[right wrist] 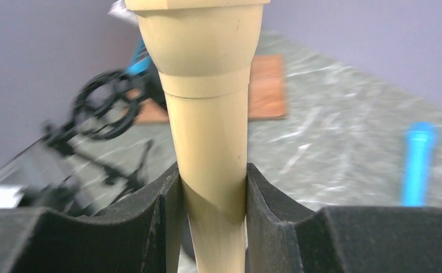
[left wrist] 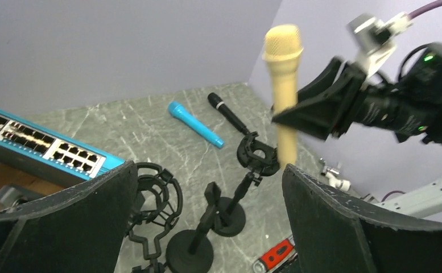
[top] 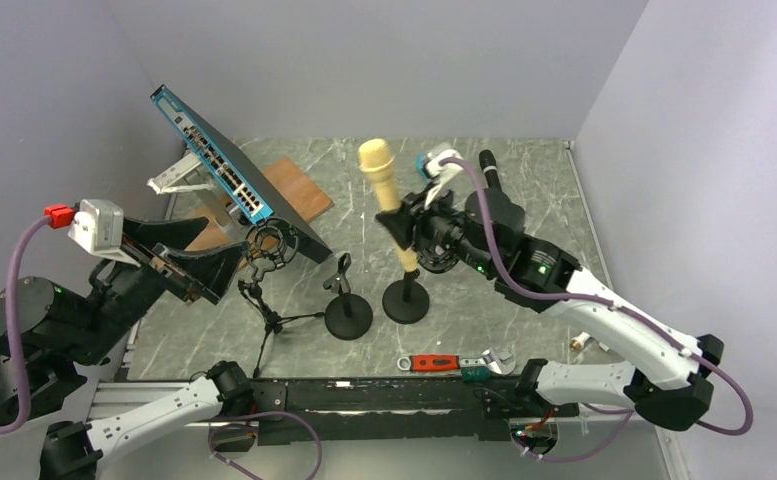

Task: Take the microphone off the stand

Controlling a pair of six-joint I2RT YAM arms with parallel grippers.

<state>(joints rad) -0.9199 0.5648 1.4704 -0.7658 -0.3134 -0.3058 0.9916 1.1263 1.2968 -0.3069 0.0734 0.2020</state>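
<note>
My right gripper swings outward and down next, lays the microphone flat, then releases it, as the gap between the blue and black ones lies outward below it.
The cream microphone is upright and slightly tilted, gripped mid-body by my right gripper, which is shut on it. In the left wrist view the microphone has its lower end just right of the stand's black ring clip, and the ring looks empty. The stand has a round black base and stands below the microphone. My left gripper is open and empty at the left, well apart from the stand; its jaws stand wide apart in the left wrist view.
A second round-base stand and a shock mount on a tripod stand left of the stand. A tilted network switch and wooden board lie at the back left. A blue microphone and a black one lie behind. A red-handled tool lies near the front edge.
</note>
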